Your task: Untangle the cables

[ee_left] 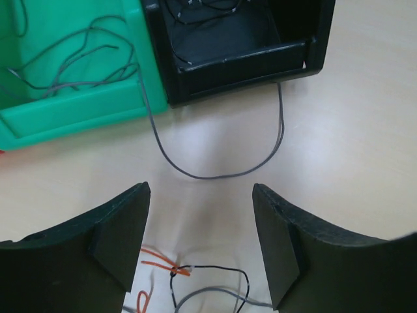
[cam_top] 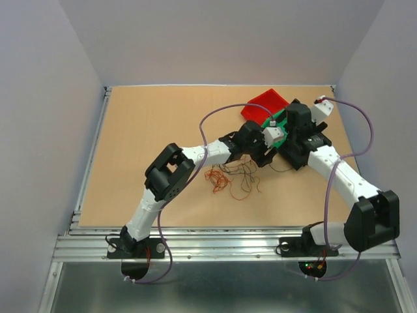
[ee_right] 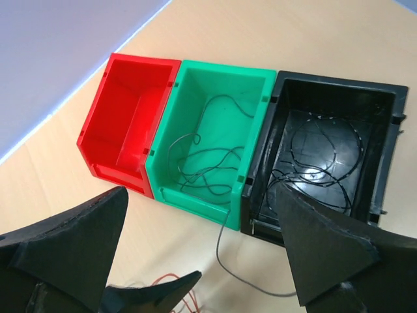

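My left gripper should next move down and outward onto the grey wire just outside the green bin and close, because that wire trails across the table.
The cables are thin curly wires. A loose tangle of orange and dark ones lies on the table beside the left arm. Grey wires lie in the green bin, and black wires in the black bin. One grey wire trails from the green bin over the table to the black bin's front. My left gripper hangs open just in front of the bins, nothing between its fingers, with orange and black wires under it. My right gripper is wide open above the bins and holds nothing.
A red bin stands left of the green one, with no wire showing in it. In the top view both wrists crowd together over the bins at the back right. The left gripper's fingertip shows at the bottom of the right wrist view.
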`<state>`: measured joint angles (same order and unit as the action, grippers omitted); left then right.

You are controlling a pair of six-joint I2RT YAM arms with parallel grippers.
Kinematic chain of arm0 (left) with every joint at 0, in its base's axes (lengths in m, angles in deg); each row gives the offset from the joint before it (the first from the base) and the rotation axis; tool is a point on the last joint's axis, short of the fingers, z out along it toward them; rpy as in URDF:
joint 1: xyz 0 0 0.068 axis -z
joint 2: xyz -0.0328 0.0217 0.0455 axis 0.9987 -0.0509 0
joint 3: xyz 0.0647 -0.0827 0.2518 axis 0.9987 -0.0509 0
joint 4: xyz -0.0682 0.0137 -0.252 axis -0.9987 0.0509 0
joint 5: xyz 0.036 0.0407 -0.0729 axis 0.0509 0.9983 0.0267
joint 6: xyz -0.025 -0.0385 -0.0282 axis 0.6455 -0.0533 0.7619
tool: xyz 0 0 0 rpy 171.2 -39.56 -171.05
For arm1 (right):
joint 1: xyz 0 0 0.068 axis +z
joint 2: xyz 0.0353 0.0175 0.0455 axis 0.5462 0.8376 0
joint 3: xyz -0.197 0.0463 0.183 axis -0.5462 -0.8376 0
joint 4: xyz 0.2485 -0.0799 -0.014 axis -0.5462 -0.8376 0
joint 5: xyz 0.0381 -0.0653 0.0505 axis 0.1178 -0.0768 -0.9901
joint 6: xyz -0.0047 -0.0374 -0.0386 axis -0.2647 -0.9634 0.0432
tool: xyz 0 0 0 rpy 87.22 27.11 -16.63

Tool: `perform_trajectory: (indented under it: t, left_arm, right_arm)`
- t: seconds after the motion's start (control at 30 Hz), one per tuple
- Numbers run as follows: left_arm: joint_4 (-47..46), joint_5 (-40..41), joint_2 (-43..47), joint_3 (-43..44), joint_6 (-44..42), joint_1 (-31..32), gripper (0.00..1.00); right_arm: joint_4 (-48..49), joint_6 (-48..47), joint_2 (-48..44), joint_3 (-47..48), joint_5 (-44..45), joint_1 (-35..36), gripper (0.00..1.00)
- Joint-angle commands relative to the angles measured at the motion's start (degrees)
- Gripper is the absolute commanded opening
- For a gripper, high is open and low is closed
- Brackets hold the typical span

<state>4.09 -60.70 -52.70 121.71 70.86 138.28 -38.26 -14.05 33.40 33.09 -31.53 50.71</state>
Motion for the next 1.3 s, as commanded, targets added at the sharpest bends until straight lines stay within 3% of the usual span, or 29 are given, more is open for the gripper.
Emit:
perform_trajectory:
  t: [0.0,0.13,0.37,0.5,0.6,0.63,0.7,0.87,0.93,1.27]
  left_arm:
    - [1.7,2.1,-1.4,3.9,2.9,0.6,0.75]
    - [3.6,5.6,-3.9,7.7,4.7,0.7,0.73]
    - [5.3,2.4,-8.8,13.0,7.2,0.7,0.73]
    - [4.8,2.2,-12.4,15.9,7.6,0.7,0.66]
    - [4.6,0.9,-14.9,17.2,6.4,1.8,0.47]
    - [6.4,0.7,-15.6,19.1,4.7,2.5,0.24]
    - [8.5,2.8,-16.6,20.5,2.2,3.0,0.00]
    - [7.4,13.0,-10.8,15.8,0.0,2.7,0.00]
    - [7.9,13.5,-9.2,15.5,-0.5,2.2,0.00]
    - [17.8,19.9,-7.3,22.9,-10.0,-1.5,0.00]
  right_arm:
    - [3.2,-0.3,-5.7,-3.9,2.4,-0.3,1.00]
    - [3.8,0.0,-10.2,-6.3,2.4,-0.3,1.00]
    - [4.3,0.4,-17.1,-9.8,3.0,-0.3,1.00]
    - [4.3,1.0,-19.8,-11.8,3.2,-0.3,1.00]
    - [4.2,1.3,-22.1,-12.9,3.0,-0.3,1.00]
    - [4.3,1.4,-22.8,-13.1,2.8,-0.3,1.00]
    - [4.2,1.9,-23.2,-13.5,2.2,-0.3,1.00]
    - [4.3,1.2,-21.7,-13.5,2.2,-0.3,1.00]
    - [4.3,0.5,-20.7,-13.3,2.4,-0.2,1.00]
    - [4.2,-2.3,-18.4,-11.8,2.7,-0.3,1.00]
